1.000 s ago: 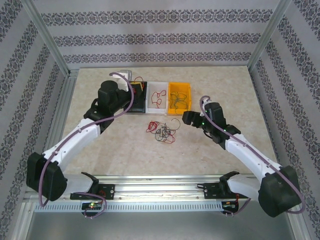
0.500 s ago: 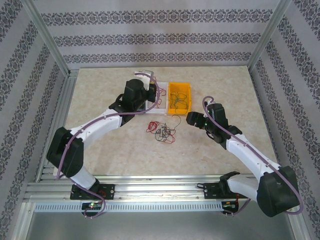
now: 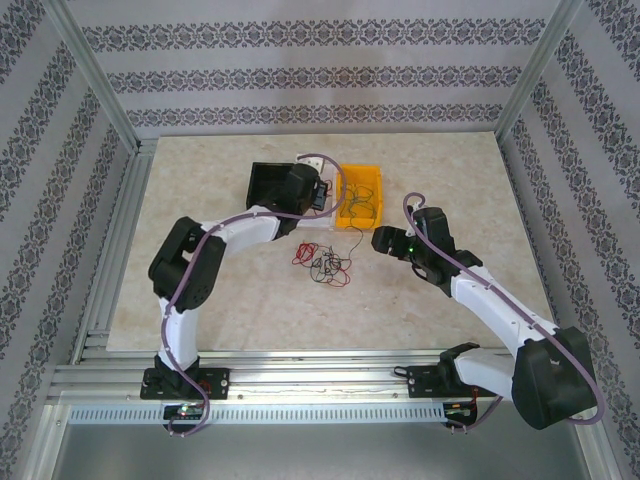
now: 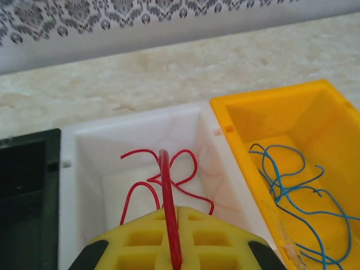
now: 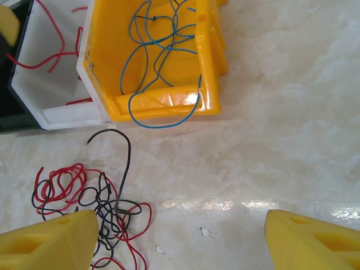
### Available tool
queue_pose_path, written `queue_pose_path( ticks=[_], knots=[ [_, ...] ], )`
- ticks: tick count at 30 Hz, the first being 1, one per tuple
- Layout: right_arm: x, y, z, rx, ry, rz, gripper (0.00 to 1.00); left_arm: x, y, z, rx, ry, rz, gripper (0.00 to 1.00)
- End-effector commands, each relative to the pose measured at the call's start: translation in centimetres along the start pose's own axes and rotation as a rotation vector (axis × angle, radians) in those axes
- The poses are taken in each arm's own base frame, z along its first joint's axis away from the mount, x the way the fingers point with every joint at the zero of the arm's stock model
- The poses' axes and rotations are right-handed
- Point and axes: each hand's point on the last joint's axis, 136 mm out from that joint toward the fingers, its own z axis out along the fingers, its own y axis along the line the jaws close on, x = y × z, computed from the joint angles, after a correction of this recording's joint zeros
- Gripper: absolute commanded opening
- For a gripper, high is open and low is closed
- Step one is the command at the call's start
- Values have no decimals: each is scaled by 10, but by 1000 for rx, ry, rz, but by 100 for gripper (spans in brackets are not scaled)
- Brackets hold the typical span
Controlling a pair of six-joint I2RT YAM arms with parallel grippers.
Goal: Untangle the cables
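My left gripper stays over the white bin (image 4: 135,118) next, before it opens its yellow fingers to release the red cable.
A tangle of red and black cables (image 3: 325,263) lies on the table in front of the bins, and again at the lower left in the right wrist view (image 5: 84,197). My left gripper (image 3: 318,195) hangs over the white bin (image 4: 135,118), shut on a red cable (image 4: 167,185) that rises between its yellow fingers (image 4: 171,211). More red cable (image 4: 188,166) lies in that bin. Blue cables (image 4: 292,180) lie in the yellow bin (image 4: 270,95), one drooping over its front rim (image 5: 163,125). My right gripper (image 3: 380,240) is open, just right of the tangle (image 5: 180,242).
A black bin (image 3: 265,180) stands left of the white bin (image 5: 67,115), with the yellow bin (image 3: 360,172) on the right. Small white flecks (image 5: 205,230) lie on the marble table. Aluminium frame rails (image 3: 110,250) border the table on both sides.
My left arm has swung right, from over the black bin to over the white bin, holding the red cable. The right gripper has barely moved.
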Motion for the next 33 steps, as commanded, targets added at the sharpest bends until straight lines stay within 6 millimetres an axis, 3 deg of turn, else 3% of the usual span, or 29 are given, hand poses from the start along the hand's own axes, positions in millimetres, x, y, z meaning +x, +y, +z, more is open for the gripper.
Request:
queue_pose_path(
  ticks=[1,9,13,14,19,21,23,26,33],
  knots=[
    [-6,3,-2,-12,5,-16,78,-7,-15,6,34,-3,-32,0],
    [-3,2,-4,-11,7,-9,78,-12,-9,32,39,20,-99,0],
    [-1,1,-6,-12,4,-10,78,-34,-10,22,43,-15,-76,47],
    [-1,1,-6,-13,4,-10,78,-43,-9,17,40,-30,-75,53],
    [-2,4,-5,-19,7,-17,78,-84,-4,-24,50,-138,-98,61],
    [0,7,-3,-22,15,-33,78,-89,-3,-41,71,-154,-109,61],
    [3,12,0,-27,29,-55,78,-85,-2,-57,92,-135,-113,61],
    [10,23,4,-47,53,-98,78,-58,-1,-78,132,-69,-100,60],
    [39,60,25,-138,181,-200,77,40,-4,-119,256,126,-94,59]
  ],
)
